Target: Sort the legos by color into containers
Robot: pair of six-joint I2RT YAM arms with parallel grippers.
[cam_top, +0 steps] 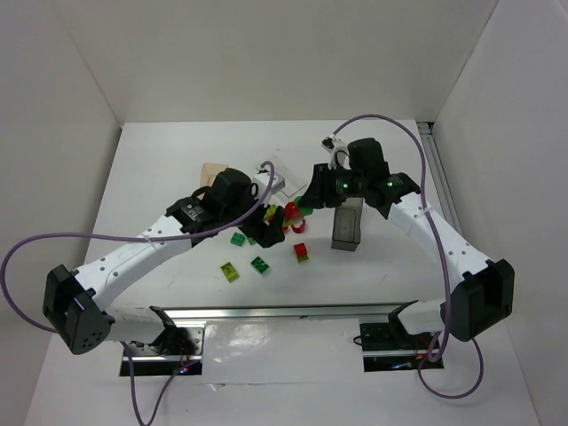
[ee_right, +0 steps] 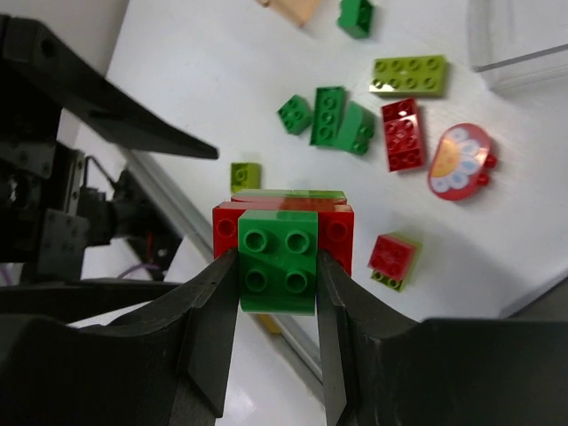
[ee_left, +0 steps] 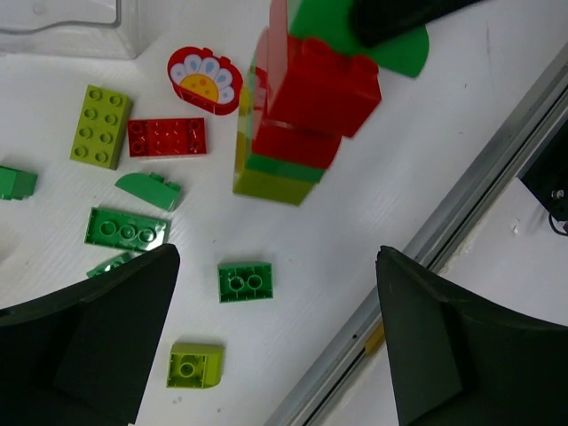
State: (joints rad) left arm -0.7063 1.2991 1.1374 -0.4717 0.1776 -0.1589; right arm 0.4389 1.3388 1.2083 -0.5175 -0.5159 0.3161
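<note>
The green brick needs to go across in my right gripper. It should then be lowered and released inside the dark grey tub [cam_top: 347, 224], below and to the gripper's right in the top view.
My right gripper [ee_right: 278, 275] is shut on a green brick [ee_right: 278, 260] that tops a stack of red, green and yellow-green legos [ee_left: 297, 115], held above the table [cam_top: 160, 177]. My left gripper [ee_left: 275, 342] is open and empty, just left of the stack [cam_top: 291, 216] and apart from it. Loose legos lie below: a green two-stud brick [ee_left: 246, 282], a yellow-green one [ee_left: 196, 365], a red flat brick [ee_left: 167, 138], a long yellow-green brick [ee_left: 100, 126]. The tan tub [cam_top: 213, 170], clear tub [cam_top: 280, 182] and dark grey tub [cam_top: 347, 224] stand behind to the left, behind near the middle, and to the right, in that order.
A red flower-shaped piece [ee_left: 205, 80] lies near the clear tub [ee_left: 67, 27]. A red brick on a yellow-green one [ee_right: 391, 260] sits alone. A metal rail [cam_top: 284, 311] runs along the table's near edge. White walls close in the sides and back.
</note>
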